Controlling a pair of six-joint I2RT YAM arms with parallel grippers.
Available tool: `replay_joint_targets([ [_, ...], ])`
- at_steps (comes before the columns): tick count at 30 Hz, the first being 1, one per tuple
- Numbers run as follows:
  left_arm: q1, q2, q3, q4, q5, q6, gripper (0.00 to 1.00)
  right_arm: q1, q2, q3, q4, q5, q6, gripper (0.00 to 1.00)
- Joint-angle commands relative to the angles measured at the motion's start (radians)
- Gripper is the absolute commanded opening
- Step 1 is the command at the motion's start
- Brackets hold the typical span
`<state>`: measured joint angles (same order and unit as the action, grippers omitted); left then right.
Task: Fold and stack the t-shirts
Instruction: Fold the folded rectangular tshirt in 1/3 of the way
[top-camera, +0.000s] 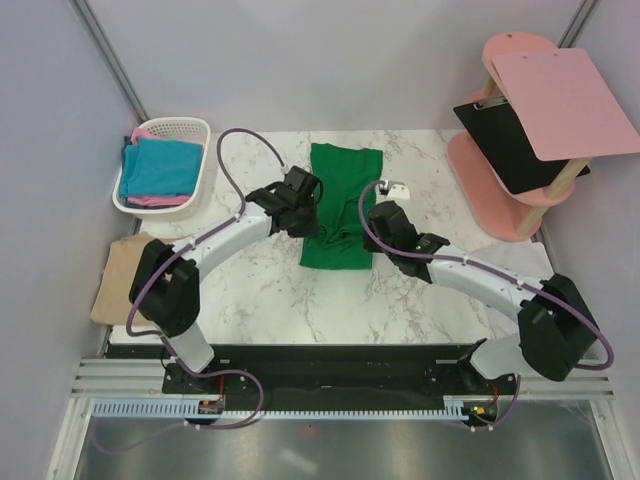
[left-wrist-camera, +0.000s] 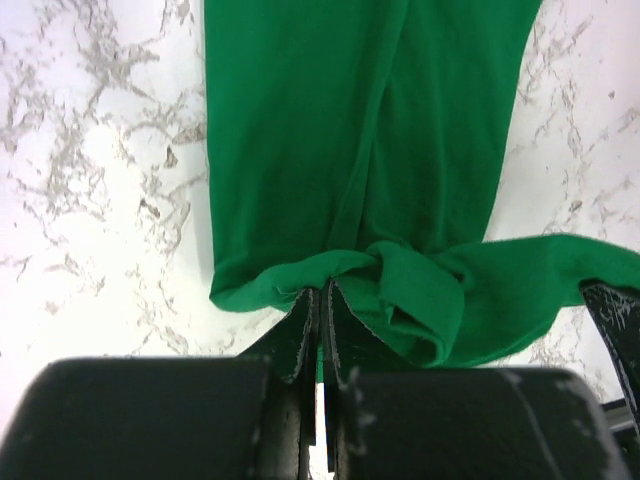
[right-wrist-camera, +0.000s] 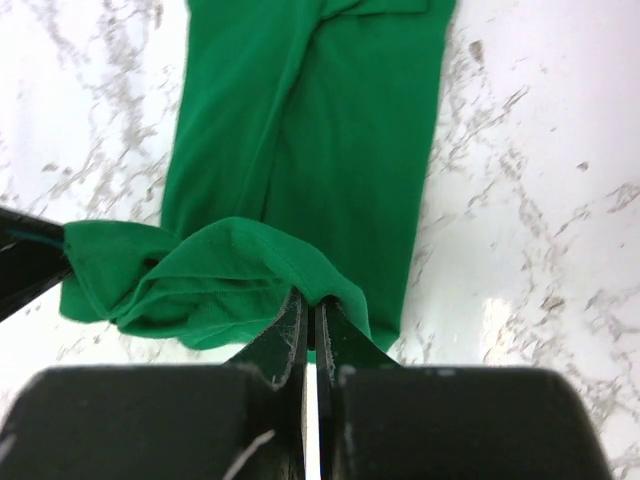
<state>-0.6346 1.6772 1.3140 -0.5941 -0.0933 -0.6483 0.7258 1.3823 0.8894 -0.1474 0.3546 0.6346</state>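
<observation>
I should next move my right gripper outward and let go of the hem corner on the green t-shirt's flat middle, which is outward of the gripper's fingers. The t-shirt is still long.
The bright green t-shirt lies as a long strip in the middle of the marble table, its near end bunched and lifted. My left gripper is shut on the left corner of that near hem. My right gripper is shut on the right corner. Both wrist views show the cloth pinched between closed jaws, with the strip stretching away over the table. A tan t-shirt lies at the table's left edge. Teal-blue and pink t-shirts sit in the basket.
A white plastic basket stands at the back left. A pink tiered stand with a black clipboard and a pink board is at the back right. A white sheet lies by the right arm.
</observation>
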Motion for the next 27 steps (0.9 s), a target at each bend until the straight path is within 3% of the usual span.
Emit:
replay_joint_targets([
  [1, 0.024, 0.073, 0.108, 0.000, 0.027, 0.073, 0.02, -0.060, 0.119, 0.091, 0.034, -0.042, -0.062, 0.01],
  [6, 0.062, 0.200, 0.227, -0.015, 0.070, 0.122, 0.05, -0.098, 0.254, 0.203, 0.034, -0.045, -0.087, 0.05],
  [8, 0.075, 0.239, 0.307, -0.053, 0.089, 0.148, 0.20, -0.114, 0.323, 0.256, 0.031, -0.037, -0.090, 0.08],
  [10, 0.093, 0.282, 0.359, -0.090, 0.052, 0.154, 0.55, -0.120, 0.366, 0.296, 0.038, 0.035, -0.090, 0.16],
  [12, 0.110, 0.268, 0.386, -0.096, 0.021, 0.159, 0.69, -0.121, 0.350, 0.296, 0.109, 0.104, -0.113, 0.24],
  [13, 0.115, 0.256, 0.389, -0.096, 0.014, 0.162, 0.71, -0.120, 0.325, 0.246, 0.139, 0.118, -0.119, 0.40],
  [14, 0.118, 0.240, 0.380, -0.096, 0.004, 0.168, 0.76, -0.120, 0.295, 0.206, 0.273, 0.127, -0.122, 0.69],
  [15, 0.118, 0.210, 0.373, -0.096, -0.011, 0.174, 0.84, -0.118, 0.231, 0.169, 0.323, 0.136, -0.130, 0.80],
  [17, 0.118, 0.175, 0.332, -0.095, -0.011, 0.185, 0.84, -0.118, 0.177, 0.099, 0.373, 0.135, -0.130, 0.94],
  [19, 0.116, 0.113, 0.265, -0.087, -0.005, 0.174, 0.85, -0.118, 0.133, 0.085, 0.349, 0.127, -0.133, 0.98],
  [23, 0.113, 0.009, 0.099, -0.027, 0.030, 0.148, 0.85, -0.118, 0.113, 0.072, 0.183, 0.070, -0.090, 0.98],
  [27, 0.113, -0.068, -0.096, 0.051, 0.073, 0.093, 0.80, -0.118, 0.080, -0.021, 0.149, -0.028, 0.022, 0.91],
])
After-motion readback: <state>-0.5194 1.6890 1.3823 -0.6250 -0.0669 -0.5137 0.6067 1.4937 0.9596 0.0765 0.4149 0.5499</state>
